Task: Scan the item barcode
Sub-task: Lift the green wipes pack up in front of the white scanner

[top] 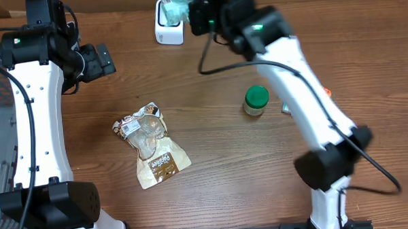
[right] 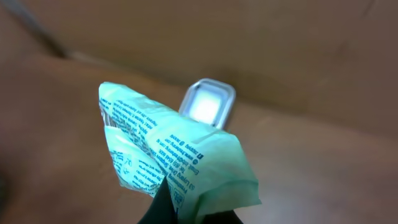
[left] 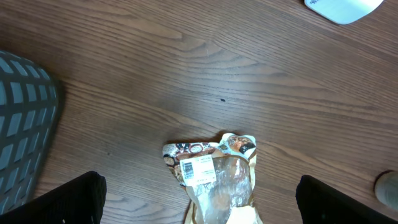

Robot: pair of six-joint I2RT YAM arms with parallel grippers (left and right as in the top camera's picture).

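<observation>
My right gripper will swing back and down beside the small orange thing, which lies to its right in the overhead view, and release, to clear the scanner point(top: 169, 31).
My right gripper point(top: 199, 14) is shut on a pale green printed packet point(top: 178, 2), holding it just over the white scanner point(top: 169, 31) at the table's far edge. In the right wrist view the packet point(right: 177, 152) fills the middle, pinched at its lower end between the dark fingertips point(right: 163, 208). The scanner's lit window point(right: 208, 102) shows right behind it. My left gripper point(top: 104, 60) hangs open at the left, empty. Its fingers point(left: 68, 199) stand wide either side of a brown snack bag point(left: 216, 180) lying on the table below.
The brown snack bag point(top: 151, 143) lies flat left of centre. A jar with a green lid point(top: 256, 101) stands to the right of centre, with a small orange thing point(top: 327, 91) behind the right arm. A grey mesh basket point(left: 25, 124) sits off the left edge.
</observation>
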